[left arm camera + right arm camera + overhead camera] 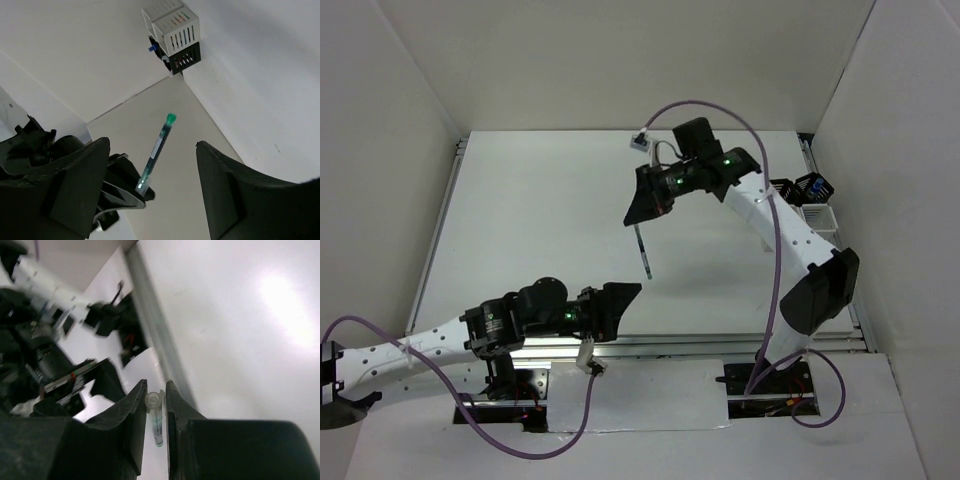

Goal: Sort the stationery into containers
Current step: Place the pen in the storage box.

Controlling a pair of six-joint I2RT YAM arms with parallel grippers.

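The pen (643, 252) hangs above the bare table, so my right gripper should go to the right in the top view, over the nearer black bin (784, 190), and then release it.
My right gripper (645, 208) is shut on a thin dark pen (643, 252) with a green end. It holds the pen by its clear cap, and the pen hangs above the middle of the table. In the right wrist view the pen (158, 426) sits between the closed fingertips of the right gripper (156, 387). My left gripper (623, 300) is open and empty near the table's front edge, below and left of the pen. The left wrist view shows the pen (157, 148) beyond the open left gripper (152, 146). The containers (810, 200) are small black and white bins clustered at the right edge.
The bins also show in the left wrist view (175, 35), in the far corner against the white walls. A metal rail (720, 345) runs along the table's front edge. White enclosure walls stand on the left, back and right.
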